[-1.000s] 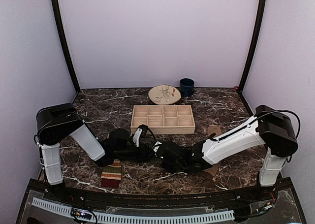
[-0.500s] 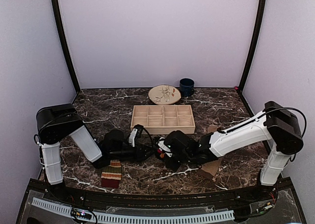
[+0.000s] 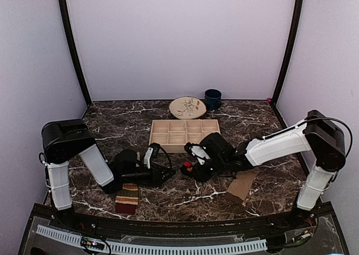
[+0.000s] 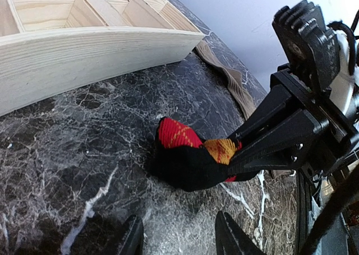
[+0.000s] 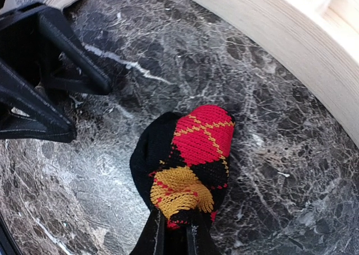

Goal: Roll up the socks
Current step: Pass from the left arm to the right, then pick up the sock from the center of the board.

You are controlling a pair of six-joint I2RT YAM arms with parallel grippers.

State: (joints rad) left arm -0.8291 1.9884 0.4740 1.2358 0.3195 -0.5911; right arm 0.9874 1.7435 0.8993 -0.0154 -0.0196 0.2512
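Note:
My right gripper rises outward over the tray's side next, lowers the roll into a near-row compartment and releases. The tray stands outward of my gripper.
The black sock with red and orange diamonds is bunched into a short roll, and my right gripper is shut on its near end. In the top view the roll sits low at the marble just in front of the wooden tray. My left gripper is open and empty, its fingertips a little short of the roll; it faces the right gripper. The striped beige sock lies flat near the front edge. The tan ribbed sock lies flat at the front right.
A wooden compartment tray stands just behind the grippers, its wall close to the roll. A patterned plate and a dark blue mug stand at the back.
My right gripper has carried the black sock away from the front edge toward the tray, uncovering more of the tan sock. The left gripper has opened, letting go of the black sock, and hardly moved.

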